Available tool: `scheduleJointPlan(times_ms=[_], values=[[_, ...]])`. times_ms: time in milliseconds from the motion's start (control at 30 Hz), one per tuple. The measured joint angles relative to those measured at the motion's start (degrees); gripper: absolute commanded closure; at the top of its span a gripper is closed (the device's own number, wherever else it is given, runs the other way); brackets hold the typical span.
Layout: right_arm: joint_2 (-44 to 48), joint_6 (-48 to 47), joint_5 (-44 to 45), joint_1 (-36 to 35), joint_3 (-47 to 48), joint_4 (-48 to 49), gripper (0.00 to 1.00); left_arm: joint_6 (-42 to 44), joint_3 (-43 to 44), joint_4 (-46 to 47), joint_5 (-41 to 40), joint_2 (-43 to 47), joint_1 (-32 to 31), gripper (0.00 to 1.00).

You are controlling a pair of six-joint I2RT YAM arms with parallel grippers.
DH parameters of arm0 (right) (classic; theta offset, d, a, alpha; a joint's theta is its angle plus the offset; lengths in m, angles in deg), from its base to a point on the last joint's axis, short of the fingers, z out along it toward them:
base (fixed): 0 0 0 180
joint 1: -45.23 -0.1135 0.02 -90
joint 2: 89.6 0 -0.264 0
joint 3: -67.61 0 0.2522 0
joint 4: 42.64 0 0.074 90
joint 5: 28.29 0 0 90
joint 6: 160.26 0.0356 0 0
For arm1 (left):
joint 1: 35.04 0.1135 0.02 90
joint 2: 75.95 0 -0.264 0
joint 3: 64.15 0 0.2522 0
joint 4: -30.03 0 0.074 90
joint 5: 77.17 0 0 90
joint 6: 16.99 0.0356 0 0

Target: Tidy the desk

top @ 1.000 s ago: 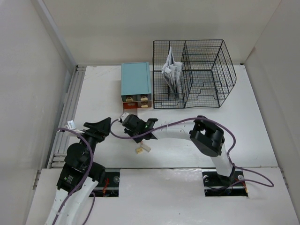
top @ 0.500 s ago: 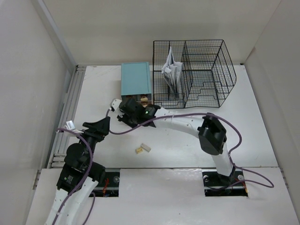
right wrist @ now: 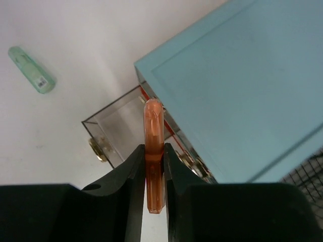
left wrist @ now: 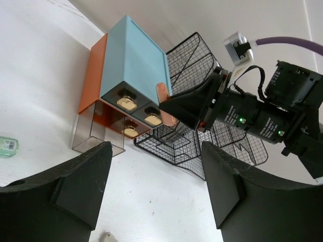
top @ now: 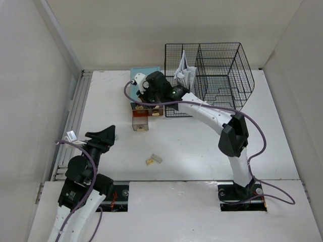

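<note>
My right gripper should next go back and down over the open clear drawer (top: pixel 140 122) (right wrist: pixel 118 126) and let go of the orange marker, because the drawer is lower and farther back than the gripper.
On the white desk (top: pixel 202 146) stands a teal drawer box (top: pixel 146 70) (left wrist: pixel 133 60) (right wrist: pixel 242 75). Its clear bottom drawer (top: pixel 140 122) (left wrist: pixel 91 131) (right wrist: pixel 118 126) is pulled out. My right gripper (top: pixel 147 96) (right wrist: pixel 154 151) hangs over the box's front, shut on a flat orange translucent piece (right wrist: pixel 153 121) (left wrist: pixel 164 101) that sticks out past the fingertips above the open drawer. My left gripper (top: pixel 106 133) (left wrist: pixel 156 151) is open and holds nothing, high over the desk's near left part.
A black wire rack (top: pixel 217 75) (left wrist: pixel 202 131) holding papers (top: pixel 184 75) stands right of the box. Two small pale bits (top: pixel 154 160) lie near the front middle. A small green tube (right wrist: pixel 31 69) (left wrist: pixel 7 146) lies left of the open drawer. A metal rail (top: pixel 73 126) runs along the left edge.
The right arm swung from the desk's middle to the drawer box, carrying the orange piece. The open drawer now shows. The left arm drew back slightly.
</note>
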Motion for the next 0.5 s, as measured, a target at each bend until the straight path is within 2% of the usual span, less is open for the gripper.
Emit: scheduleJointPlan(times_ms=[300, 500], values=[[-5.38, 0.00, -8.11, -1.88, 1.33, -0.31, 1.00, 0.59, 0.48, -0.50, -0.04, 0.00, 0.00, 0.31], [-5.73, 0.02, -9.92, -1.77, 1.16, -0.31, 1.00, 0.70, 0.50, -0.90, -0.15, 0.00, 0.00, 0.31]])
